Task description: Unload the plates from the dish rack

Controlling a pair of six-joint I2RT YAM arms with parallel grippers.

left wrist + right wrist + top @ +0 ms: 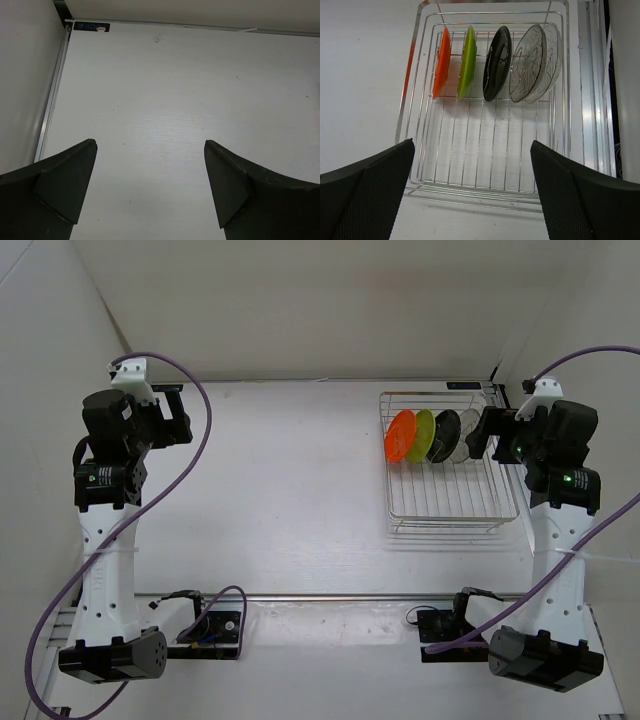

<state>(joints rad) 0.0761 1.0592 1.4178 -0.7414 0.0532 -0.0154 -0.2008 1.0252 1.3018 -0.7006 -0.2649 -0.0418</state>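
Note:
Next, my right gripper will cross left in the top view to the orange plate ending the row, go down and close on the orange plate's upper rim (410, 424) (443, 61).
The silver wire dish rack (452, 523) stands on the right of the table and fills the right wrist view (475, 188). Five plates stand upright in a row at its far end: orange (400, 436) (441, 62), yellow-green (424, 435) (468, 60), black (445, 435) (498, 62) and two clear (464, 443) (532, 62) ones. My right gripper (478, 432) (472, 144) is open and empty, held above the rack's right side, beside the clear plates. My left gripper (186, 412) (150, 142) is open and empty over bare table at the far left.
White walls close in the table at the back and on both sides. A metal rail (52, 95) runs along the left edge. Purple cables (205, 430) loop from both arms. Small black units (215, 628) sit on the near edge.

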